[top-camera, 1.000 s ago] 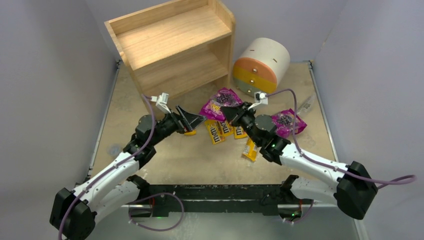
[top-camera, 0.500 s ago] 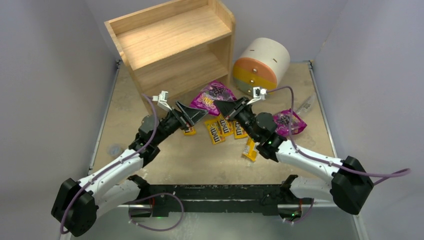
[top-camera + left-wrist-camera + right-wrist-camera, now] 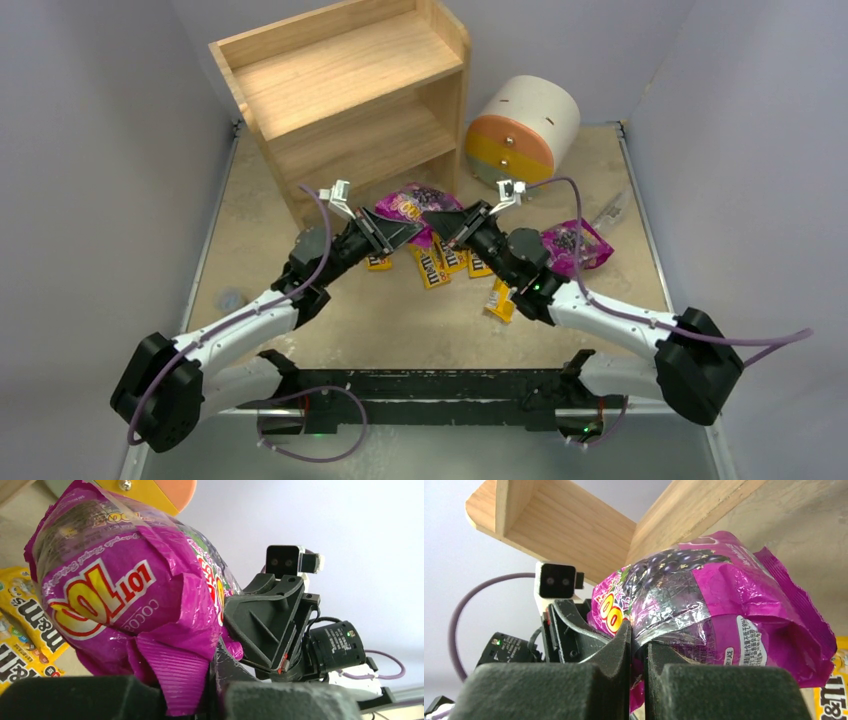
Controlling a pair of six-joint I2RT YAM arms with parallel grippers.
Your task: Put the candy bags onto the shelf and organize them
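I should next turn my left gripper, draw it back over the bare tabletop and release the bag's crimped edge; my right gripper is also shut on the bag.
One magenta candy bag (image 3: pixel 408 203) hangs just above the table in front of the wooden shelf (image 3: pixel 350 90), pinched from both sides. My left gripper (image 3: pixel 403 233) is shut on its crimped lower edge (image 3: pixel 175 680). Opposite it, my right gripper (image 3: pixel 441 224) is shut on the bag's foil side (image 3: pixel 684 605). A second magenta bag (image 3: pixel 572 245) lies on the table to the right. Several yellow M&M's packets (image 3: pixel 432 264) lie under and near the grippers, one (image 3: pixel 500 298) closer to the front. Both shelf tiers hold nothing.
A round white drum (image 3: pixel 525 125) with orange and yellow drawers stands right of the shelf. A clear plastic package (image 3: pixel 610 208) lies by the right wall. Grey walls close in the table on the left and right.
My right gripper carried the magenta bag leftward toward the shelf front. My left gripper came in from the left, open before, and has shut on the bag's edge.
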